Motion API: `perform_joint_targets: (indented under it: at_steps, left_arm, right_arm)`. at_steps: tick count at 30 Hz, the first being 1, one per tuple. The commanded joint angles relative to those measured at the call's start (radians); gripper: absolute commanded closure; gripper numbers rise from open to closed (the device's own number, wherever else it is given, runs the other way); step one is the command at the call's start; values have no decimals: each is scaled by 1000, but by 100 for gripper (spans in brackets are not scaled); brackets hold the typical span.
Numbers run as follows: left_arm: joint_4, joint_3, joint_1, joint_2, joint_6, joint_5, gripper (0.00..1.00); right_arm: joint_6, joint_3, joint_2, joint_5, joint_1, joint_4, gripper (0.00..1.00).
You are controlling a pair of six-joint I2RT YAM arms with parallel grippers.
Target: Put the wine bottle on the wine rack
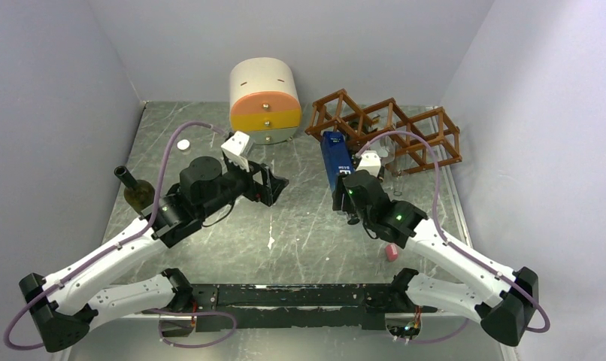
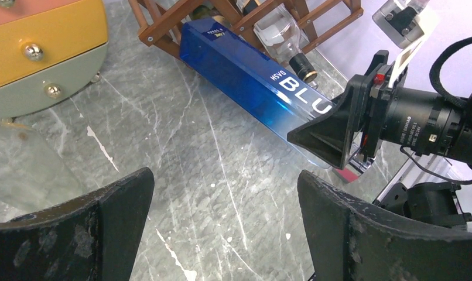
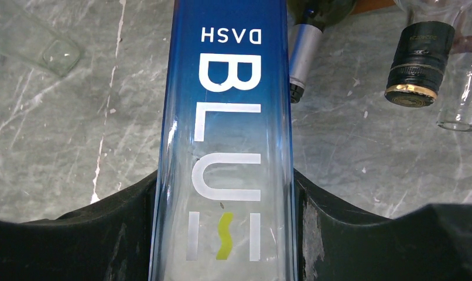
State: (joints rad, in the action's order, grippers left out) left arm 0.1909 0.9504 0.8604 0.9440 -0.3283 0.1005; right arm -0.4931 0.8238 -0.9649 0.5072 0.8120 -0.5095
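Observation:
The wine bottle's blue end faces the rack's cell nearest the cabinet, so my right gripper should next push it outward into there and release it.
The wine bottle (image 1: 334, 156) is a tall, square, blue-tinted glass one lettered "DASH BLU" (image 3: 228, 117). My right gripper (image 3: 225, 228) is shut on its pale lower end, a finger pressed to each side. It slants over the table, and its dark blue far end (image 2: 222, 52) reaches the front of the wine rack's left cell. The wine rack (image 1: 390, 128) is a reddish-brown lattice at the back right. My left gripper (image 2: 225, 193) is open over bare marble at mid-table, left of the bottle (image 1: 274, 188), with nothing between its fingers.
Other bottles lie in the rack with their necks pointing out, one silver-capped (image 3: 304, 52) and one black-capped (image 3: 418, 64). A cream-and-orange drawer cabinet (image 1: 264, 101) stands at the back centre. An olive bottle (image 1: 137, 192) stands by the left arm. A pink object (image 1: 392, 252) sits near the right arm.

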Motion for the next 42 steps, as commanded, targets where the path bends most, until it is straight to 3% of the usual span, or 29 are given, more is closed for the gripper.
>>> perform_joint_targets:
  at_steps: [1,19,30,42]
  left_arm:
    - [32,-17,3,-30,4,5,4]
    - [-3,-94,5,-64,2,40,5]
    - [-6,-111,23,-56,14,88,5]
    - [-12,-116,28,-41,20,87,5]
  right_arm:
    - [-84,66,1,67,-10,205,100]
    - [-293,-3,-34,242,-13,392,100]
    - [-257,10,-143,300,-32,565,100]
    - [-230,15,-236,256,-143,698,100]
